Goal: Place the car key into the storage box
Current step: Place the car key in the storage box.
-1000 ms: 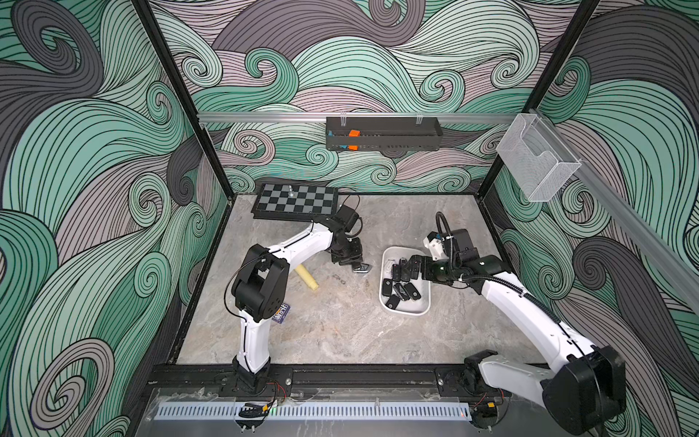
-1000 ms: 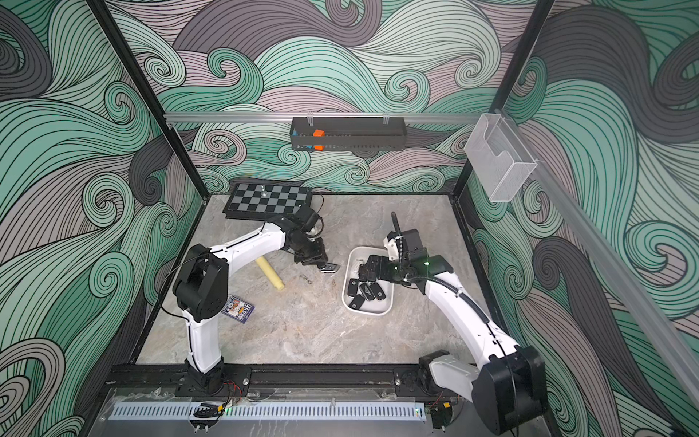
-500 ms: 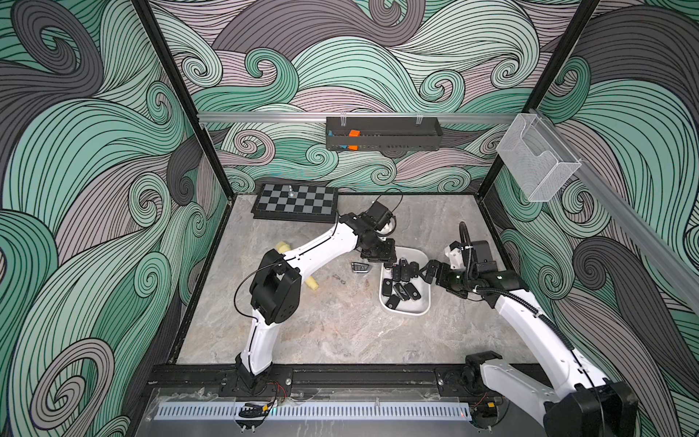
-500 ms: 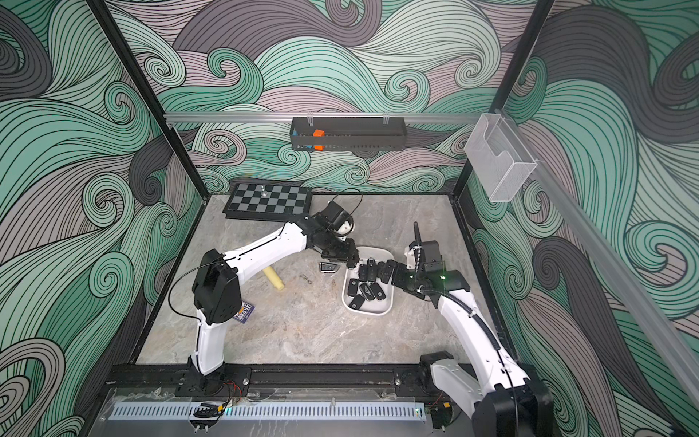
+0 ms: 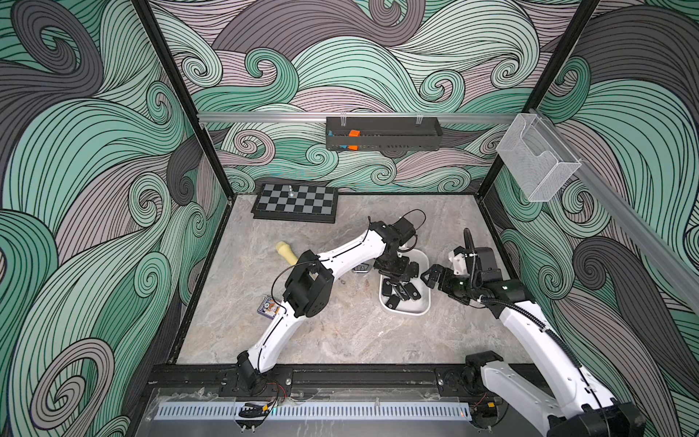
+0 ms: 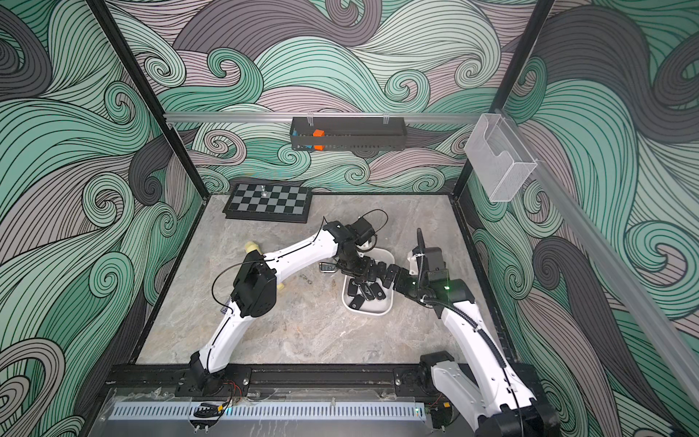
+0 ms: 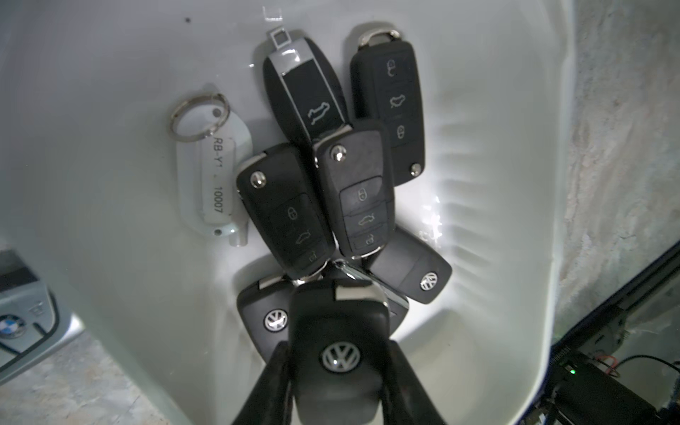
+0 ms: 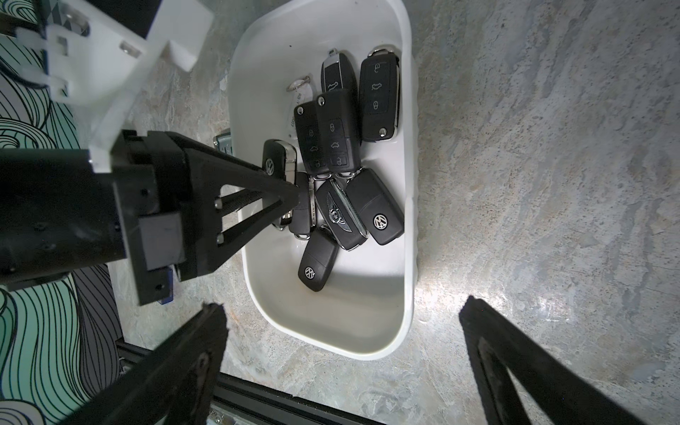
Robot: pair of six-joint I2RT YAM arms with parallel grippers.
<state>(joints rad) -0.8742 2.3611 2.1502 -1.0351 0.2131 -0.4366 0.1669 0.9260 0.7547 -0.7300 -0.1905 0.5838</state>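
Observation:
The black car key already hangs inside the sides of the storage box, so next my left gripper needs to lower further toward the pile of key fobs and release the car key.
The storage box (image 5: 406,312) (image 6: 368,312) is a white oblong tub right of the table's centre, holding several black key fobs. My left gripper (image 5: 397,276) (image 6: 357,274) reaches down into it, shut on a black car key (image 7: 340,353) with a VW badge. That key (image 8: 303,208) hangs just over the pile near the box wall (image 7: 110,147); I cannot tell if it touches. My right gripper (image 5: 429,276) (image 6: 386,274) (image 8: 342,303) stands open and empty beside the box's right rim (image 8: 368,346).
A silver BMW key (image 5: 361,268) (image 7: 18,320) lies on the table just left of the box. Further left are a yellowish cylinder (image 5: 286,252) and a card deck (image 5: 267,305). A chessboard (image 5: 295,202) sits at the back. A black tray (image 5: 382,138) and a mesh basket (image 5: 535,162) hang on the walls.
My left arm has swung right from the table by the silver key to over the box. My right gripper has drawn back out of the box to its right side.

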